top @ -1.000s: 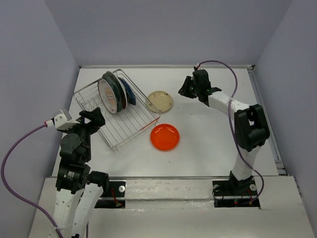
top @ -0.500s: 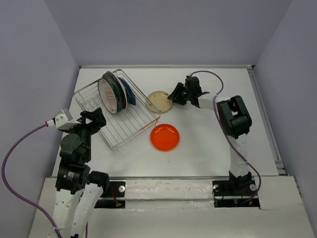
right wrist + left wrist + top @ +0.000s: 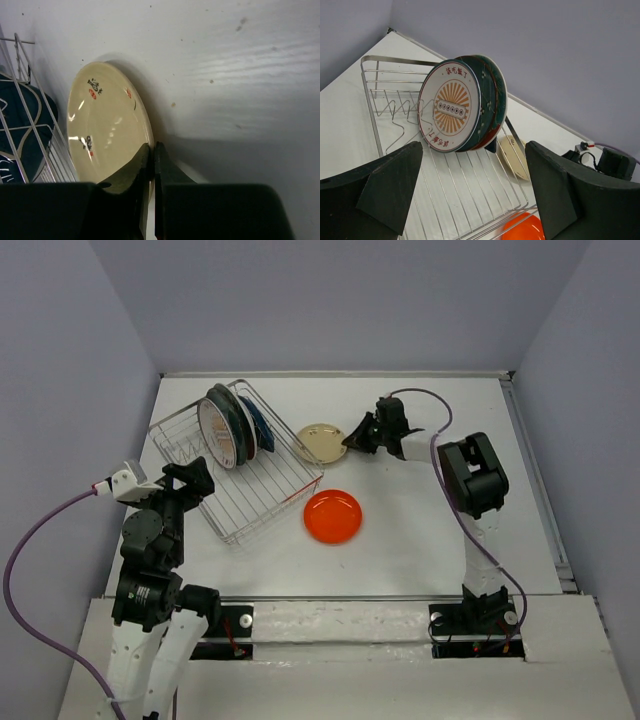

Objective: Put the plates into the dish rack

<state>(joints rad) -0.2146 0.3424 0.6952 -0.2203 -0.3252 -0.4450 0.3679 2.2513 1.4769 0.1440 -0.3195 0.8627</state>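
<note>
I should turn my right gripper up and over the rack (image 3: 262,498) next, then down, and let go of the cream plate in the wires (image 3: 192,444) beside the emblem plate, because those wires are empty.
The dish rack (image 3: 262,498) stands at the back left and holds several upright plates: white with an orange emblem (image 3: 218,435), dark teal (image 3: 236,418) and dark blue (image 3: 262,426). The cream plate (image 3: 320,444) lies just right of the rack. My right gripper (image 3: 352,438) is shut on its right rim; the right wrist view shows the rim (image 3: 149,131) pinched between my fingers (image 3: 151,150). The orange plate (image 3: 333,516) lies flat in front of the rack. My left gripper (image 3: 190,478) is open and empty above the rack's near-left corner (image 3: 470,195).
In the left wrist view the emblem plate (image 3: 451,111) faces me, with the cream plate (image 3: 512,157) and orange plate (image 3: 522,229) beyond the rack's edge. Grey walls enclose the white table (image 3: 430,540) on three sides.
My right gripper has swung left from the back of the table, come down to the cream plate and closed on its rim. The left arm has not moved.
</note>
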